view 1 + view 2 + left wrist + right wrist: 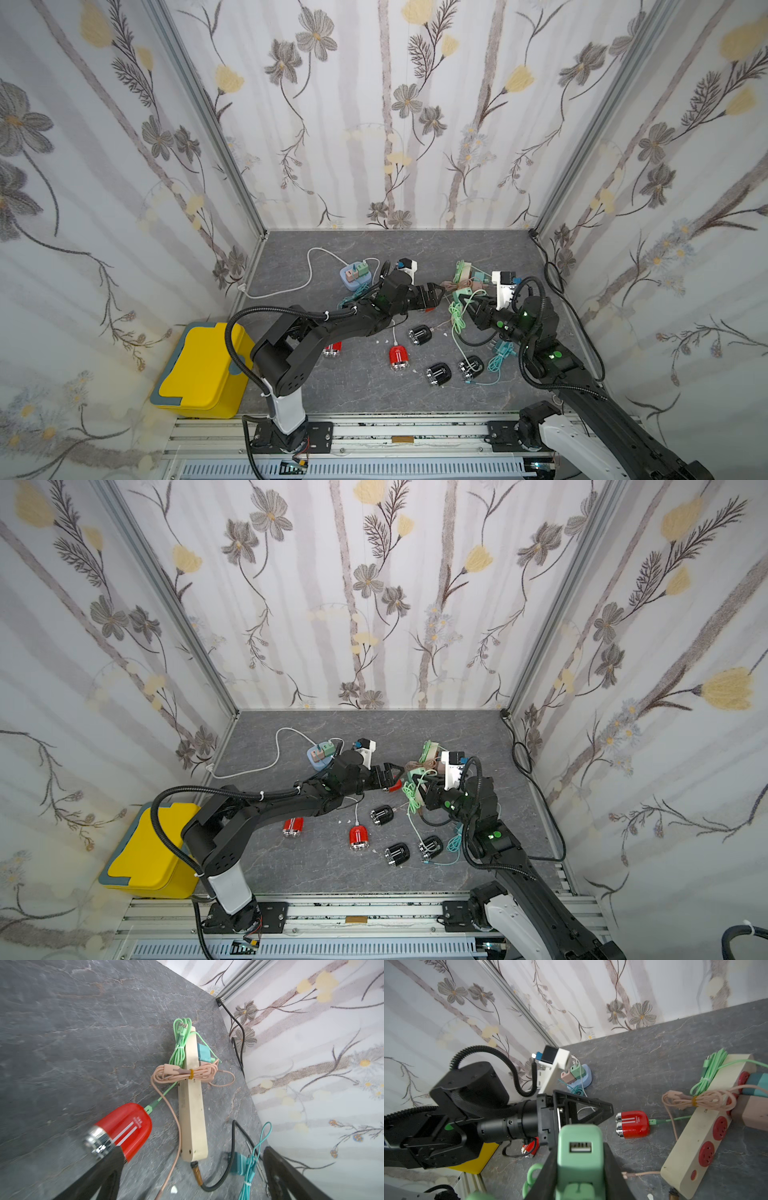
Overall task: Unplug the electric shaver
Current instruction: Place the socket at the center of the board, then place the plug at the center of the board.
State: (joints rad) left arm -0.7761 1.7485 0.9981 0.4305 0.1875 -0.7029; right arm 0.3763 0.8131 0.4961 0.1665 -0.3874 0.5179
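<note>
My right gripper will next move back and down to the tabletop near the black shavers to let go of the green charger (580,1147), which is out of the power strip's sockets.
A red electric shaver (124,1128) lies on the grey table beside a beige power strip (193,1115), and a light green cable plug (148,1108) sits in its end. My left gripper (193,1184) is open just behind it. One finger (97,1174) overlaps the shaver's chrome head, and nothing is between the jaws. In the right wrist view the same shaver (633,1124) lies free on the table. My right gripper (580,1169) is shut on a green USB charger (580,1147) whose port is empty. Both grippers, left (437,295) and right (465,302), meet mid-table.
Several other shavers lie nearer the front: a red one (399,358) on a white cable, another red one (332,349), and black ones (419,334). A blue socket block (353,277) stands at the back left and a yellow box (203,370) at the front left. Coiled pink cable (182,1072) lies across the strip.
</note>
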